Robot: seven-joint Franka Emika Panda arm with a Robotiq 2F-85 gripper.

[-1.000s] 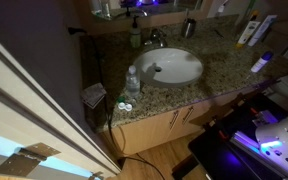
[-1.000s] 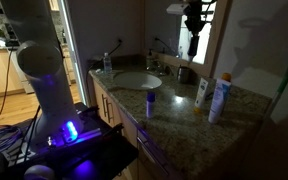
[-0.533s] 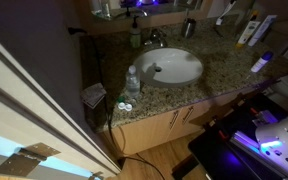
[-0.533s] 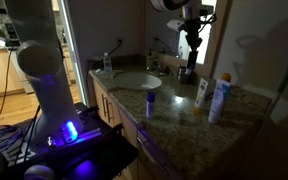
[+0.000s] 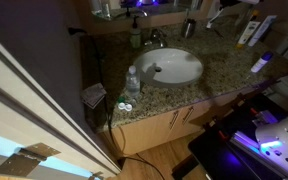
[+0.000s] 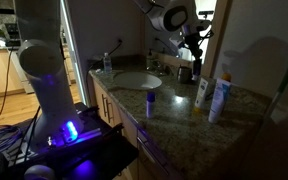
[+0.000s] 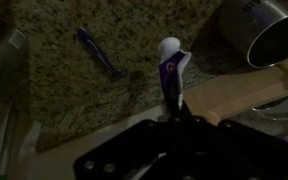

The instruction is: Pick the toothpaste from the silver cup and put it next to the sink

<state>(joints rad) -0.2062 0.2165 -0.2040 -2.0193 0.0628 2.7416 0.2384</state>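
Note:
The tube hangs above the open granite between the dark slim object and the silver cup (image 5: 189,27), so next my gripper will lower there to release the toothpaste.
In the wrist view my gripper (image 7: 172,108) is shut on the toothpaste (image 7: 171,68), a slim whitish tube with a white cap and a purple band, held above the granite counter. The silver cup (image 7: 269,35) lies at the upper right, apart from the tube. In both exterior views the gripper (image 5: 212,17) (image 6: 194,42) hangs above the counter's back, close to the silver cup (image 5: 189,27) (image 6: 187,72), beyond the white oval sink (image 5: 172,67) (image 6: 136,80). The tube hangs from the gripper in the exterior views.
A dark slim object (image 7: 101,52) lies on the granite. The chrome faucet (image 5: 154,40), a soap bottle (image 5: 136,38) and a clear plastic bottle (image 5: 132,82) stand around the basin. The white-and-yellow tube (image 6: 201,93) and the blue-and-white tube (image 6: 220,97) stand on the counter's other side.
The arm has swung and tilted. The gripper has shifted a little sideways above the cup area.

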